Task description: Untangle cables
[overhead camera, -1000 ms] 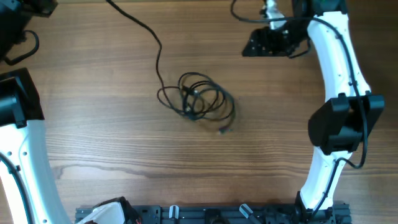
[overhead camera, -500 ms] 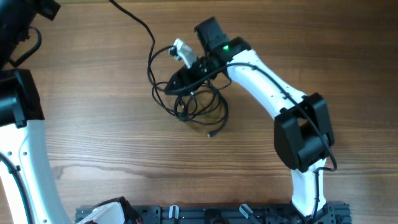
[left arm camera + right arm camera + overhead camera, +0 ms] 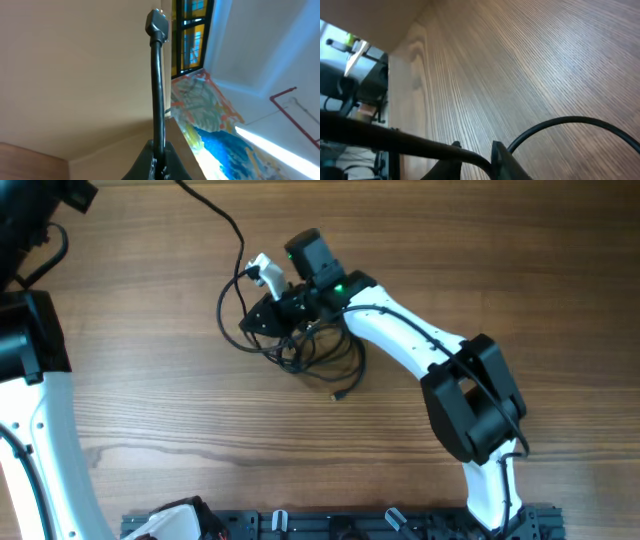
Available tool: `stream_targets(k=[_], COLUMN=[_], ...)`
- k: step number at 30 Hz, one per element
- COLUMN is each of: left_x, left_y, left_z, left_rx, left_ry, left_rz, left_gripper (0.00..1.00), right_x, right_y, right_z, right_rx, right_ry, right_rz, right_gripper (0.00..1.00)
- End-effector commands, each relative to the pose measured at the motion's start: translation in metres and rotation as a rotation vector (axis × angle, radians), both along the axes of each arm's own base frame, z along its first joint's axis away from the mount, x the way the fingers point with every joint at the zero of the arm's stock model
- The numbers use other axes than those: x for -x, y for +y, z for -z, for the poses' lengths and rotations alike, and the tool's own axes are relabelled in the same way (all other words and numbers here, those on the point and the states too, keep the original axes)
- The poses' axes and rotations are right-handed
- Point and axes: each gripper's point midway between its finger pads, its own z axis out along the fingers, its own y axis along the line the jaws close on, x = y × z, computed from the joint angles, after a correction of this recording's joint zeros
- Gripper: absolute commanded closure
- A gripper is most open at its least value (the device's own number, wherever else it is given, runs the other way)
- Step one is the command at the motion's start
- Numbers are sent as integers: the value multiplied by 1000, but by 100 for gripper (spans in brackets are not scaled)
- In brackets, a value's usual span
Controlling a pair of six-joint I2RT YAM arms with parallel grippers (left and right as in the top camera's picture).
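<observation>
The cable goes down toward the right in the overhead view with my left gripper next, over bare tabletop (image 3: 212,258) beside the tangle, for release clear of the loops.
The cables (image 3: 322,352) lie as a thin black tangle of loops at the table's middle, with a small plug (image 3: 340,394) trailing toward the front. One strand (image 3: 243,240) runs off the far edge. My right gripper (image 3: 252,322) sits at the tangle's left side. In the right wrist view its jaws (image 3: 476,151) stand narrow, shut on a cable strand (image 3: 395,137), and another loop (image 3: 570,120) arcs to the right. In the left wrist view my left gripper (image 3: 159,147) is shut on a cable (image 3: 158,90) held upright, plug end (image 3: 156,22) on top.
The left arm's white link (image 3: 50,440) and black joint (image 3: 25,330) fill the left edge. A dark rack (image 3: 330,525) runs along the table's front edge. The right arm (image 3: 470,400) stretches diagonally from the front right across the table.
My right arm swung from the far right corner to the tangle and its jaws closed on a strand. The loops have shifted left. The left gripper keeps its hold.
</observation>
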Motion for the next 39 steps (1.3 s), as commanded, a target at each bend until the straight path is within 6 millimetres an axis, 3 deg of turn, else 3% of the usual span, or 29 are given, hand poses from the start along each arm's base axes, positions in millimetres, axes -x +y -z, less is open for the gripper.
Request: stream_targets(k=[1, 4, 7, 11, 13, 17, 18, 22, 25, 27, 29, 31, 33, 35, 37, 39], left_x=[-13, -24, -38, -38, -36, -33, -33, -35, -36, -38, -39, -41, -41, -42, -42, -39], left_y=[6, 16, 47, 78, 81, 80, 80, 75, 67, 62, 55, 47, 43, 39, 32, 22], left_z=[22, 45, 105, 176, 210, 262, 270, 290, 290, 289, 288, 287, 287, 287, 287, 289], left_rx=[-55, -121, -235, -345, -414, -488, -492, -543, -579, -594, -607, -647, -663, -666, -675, -705], left_ry=[57, 113, 313, 579, 689, 855, 886, 923, 900, 886, 874, 843, 834, 829, 822, 815], left_rz=[-61, -138, -327, -467, -450, -376, -363, -306, -279, -267, -252, -228, -219, -212, -195, -161], left_gripper=[96, 96, 96, 96, 96, 96, 96, 96, 96, 96, 96, 96, 96, 96, 96, 96], right_x=[-6, -11, -16, -28, -32, -12, -6, 15, 22, 23, 16, -2, -13, -24, -28, -26], right_y=[1, -13, -51, -115, -143, -165, -168, -198, -225, -232, -230, -219, -211, -201, -177, -157], right_z=[0, 7, -4, -57, -113, -239, -262, -354, -395, -404, -388, -326, -283, -260, -265, -298], right_rx=[36, 102, 222, 374, 363, 122, 64, -176, -263, -274, -201, -9, 115, 169, 81, -92], right_ry=[11, 47, 52, -93, -226, -454, -491, -627, -719, -751, -751, -638, -561, -545, -540, -570], right_rz=[81, 147, 251, 440, 555, 660, 678, 826, 952, 984, 973, 932, 902, 859, 784, 731], right_gripper=[96, 96, 96, 96, 96, 96, 96, 96, 96, 96, 96, 96, 96, 96, 96, 96])
